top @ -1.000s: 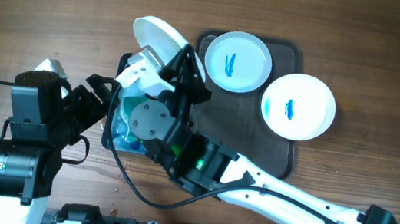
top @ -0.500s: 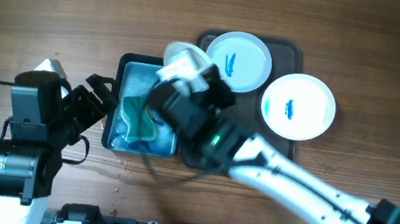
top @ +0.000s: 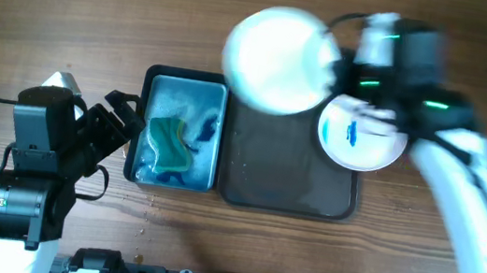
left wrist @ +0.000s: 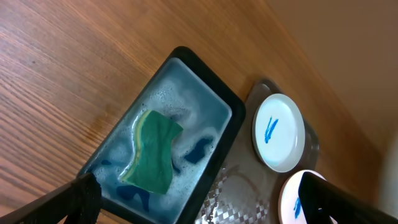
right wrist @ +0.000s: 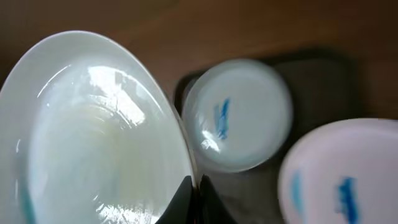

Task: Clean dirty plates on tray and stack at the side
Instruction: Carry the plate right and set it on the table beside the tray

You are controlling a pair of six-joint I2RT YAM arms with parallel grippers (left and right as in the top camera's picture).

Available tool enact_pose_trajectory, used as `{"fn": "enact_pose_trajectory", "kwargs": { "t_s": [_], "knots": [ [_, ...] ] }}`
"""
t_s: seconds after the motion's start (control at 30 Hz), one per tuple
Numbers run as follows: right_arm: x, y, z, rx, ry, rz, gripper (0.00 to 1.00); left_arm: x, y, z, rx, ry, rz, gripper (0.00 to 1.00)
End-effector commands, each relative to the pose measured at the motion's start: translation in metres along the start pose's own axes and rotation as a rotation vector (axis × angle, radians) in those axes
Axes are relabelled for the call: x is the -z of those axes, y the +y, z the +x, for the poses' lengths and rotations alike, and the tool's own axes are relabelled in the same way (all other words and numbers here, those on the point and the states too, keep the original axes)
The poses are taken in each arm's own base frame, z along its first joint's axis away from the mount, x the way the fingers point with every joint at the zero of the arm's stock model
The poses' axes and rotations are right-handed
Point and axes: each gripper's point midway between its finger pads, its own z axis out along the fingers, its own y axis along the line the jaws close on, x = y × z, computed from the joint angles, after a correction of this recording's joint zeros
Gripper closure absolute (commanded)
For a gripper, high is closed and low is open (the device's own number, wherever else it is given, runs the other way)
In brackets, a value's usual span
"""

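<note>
My right gripper swings to its right in the overhead view next, down to bare tabletop beside the tray, and lowers and releases the unsmeared plate.
My right gripper (right wrist: pixel 194 186) is shut on the rim of a glossy white plate (right wrist: pixel 93 137) with no smear showing at its centre. In the overhead view this plate (top: pixel 277 59) hangs blurred over the back left of the dark brown tray (top: pixel 285 175). A plate with a blue smear (right wrist: pixel 239 115) lies on the tray below it. A second smeared plate (top: pixel 364 131) rests on the tray's right rim. My left gripper (top: pixel 129 128) stands open at the left edge of the basin, and both smeared plates (left wrist: pixel 278 132) (left wrist: pixel 292 202) show in the left wrist view.
A blue-lined basin (top: pixel 216 95) of soapy water holds a green sponge (top: pixel 170 142) just left of the tray. The right arm (top: pixel 465 175) reaches in from the right. Bare wooden table (top: pixel 71 10) lies behind and to the left.
The right arm has swung up and to the right, away from the basin, carrying the plate over the tray's back left. The left arm has not moved.
</note>
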Motion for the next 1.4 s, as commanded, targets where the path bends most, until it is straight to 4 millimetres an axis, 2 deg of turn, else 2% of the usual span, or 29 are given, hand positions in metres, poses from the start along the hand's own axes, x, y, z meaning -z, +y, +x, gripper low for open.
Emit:
{"fn": "enact_pose_trajectory", "kwargs": {
  "t_s": [0.0,0.1,0.2,0.33,0.47,0.6,0.73,0.93,1.03,1.1,1.2,1.37],
  "knots": [
    [0.051,-0.060,-0.023,-0.224,-0.074,0.059,0.96,0.004,-0.003,-0.004,-0.011,-0.012,0.013,0.00],
    [0.081,-0.159,-0.021,-0.426,-0.117,0.340,0.96,0.004,-0.003,-0.004,-0.011,-0.012,0.013,0.00],
    [0.110,-0.235,-0.010,-0.571,-0.145,0.579,0.96,0.004,-0.003,-0.004,-0.012,-0.012,0.014,0.00],
    [0.131,-0.298,0.006,-0.702,-0.147,0.748,0.96,0.004,-0.003,-0.004,-0.012,-0.012,0.014,0.00],
    [0.131,-0.339,0.024,-0.795,-0.103,0.854,0.96,0.004,-0.003,-0.004,-0.011,-0.012,0.013,0.00],
    [0.121,-0.367,0.047,-0.805,0.003,0.960,0.96,0.004,-0.003,-0.004,-0.011,-0.012,0.013,0.00],
    [0.099,-0.375,0.068,-0.787,0.142,0.966,0.96,0.004,-0.003,-0.004,-0.011,-0.012,0.014,0.00],
    [0.058,-0.354,0.099,-0.709,0.305,0.956,0.96,0.004,-0.003,-0.004,-0.012,-0.012,0.013,0.00],
    [0.049,-0.343,0.116,-0.647,0.368,1.000,0.96,0.004,-0.003,-0.004,-0.011,-0.012,0.013,0.00],
    [0.054,-0.340,0.123,-0.632,0.385,1.083,0.96,0.004,-0.003,-0.004,-0.012,-0.012,0.013,0.00],
    [0.057,-0.332,0.123,-0.588,0.403,1.100,0.94,0.004,-0.003,-0.004,-0.012,-0.012,0.013,0.00],
    [0.056,-0.306,0.107,-0.517,0.355,1.019,0.82,0.004,-0.003,-0.004,-0.012,-0.012,0.013,0.00]
  ]
}}
